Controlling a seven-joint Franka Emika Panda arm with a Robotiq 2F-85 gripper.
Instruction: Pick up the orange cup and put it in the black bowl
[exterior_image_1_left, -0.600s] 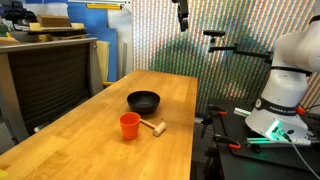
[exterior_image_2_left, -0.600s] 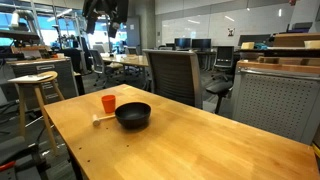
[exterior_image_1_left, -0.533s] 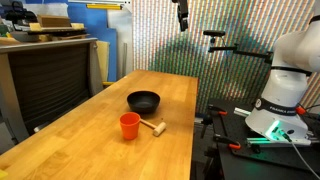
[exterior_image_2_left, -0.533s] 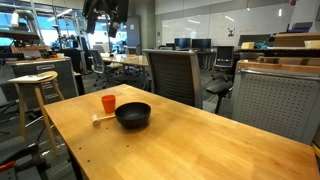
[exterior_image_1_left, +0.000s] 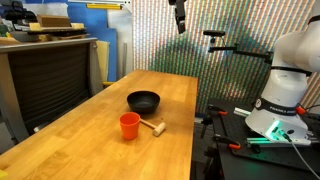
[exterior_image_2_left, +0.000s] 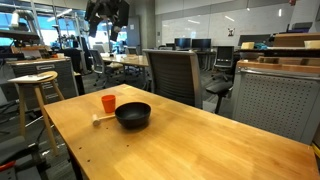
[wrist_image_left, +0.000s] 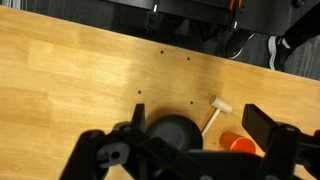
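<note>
My gripper moves far down and outward to the rim of the orange cup (exterior_image_1_left: 130, 118) (wrist_image_left: 242, 145) beside the black bowl next, since the orange cup's top is open.
The orange cup (exterior_image_1_left: 130, 126) stands upright on the wooden table, in both exterior views (exterior_image_2_left: 109, 103). The black bowl (exterior_image_1_left: 143, 101) sits close beside it (exterior_image_2_left: 133, 115) and looks empty. My gripper (exterior_image_1_left: 181, 22) hangs high above the table, far from both (exterior_image_2_left: 105, 25). In the wrist view its fingers are spread wide and hold nothing (wrist_image_left: 200, 125). Far below, the bowl (wrist_image_left: 170, 132) and the cup (wrist_image_left: 238, 144) show between them, partly hidden by the gripper body.
A small wooden mallet (exterior_image_1_left: 153, 126) (wrist_image_left: 213, 113) lies next to the cup and bowl. The wooden table (exterior_image_1_left: 90, 140) is long. An office chair (exterior_image_2_left: 175, 75) stands behind it and a stool (exterior_image_2_left: 35, 85) to one side. The robot base (exterior_image_1_left: 285, 80) stands beside the table.
The gripper has shifted slightly, high above the table. The cup, bowl and mallet have not moved.
</note>
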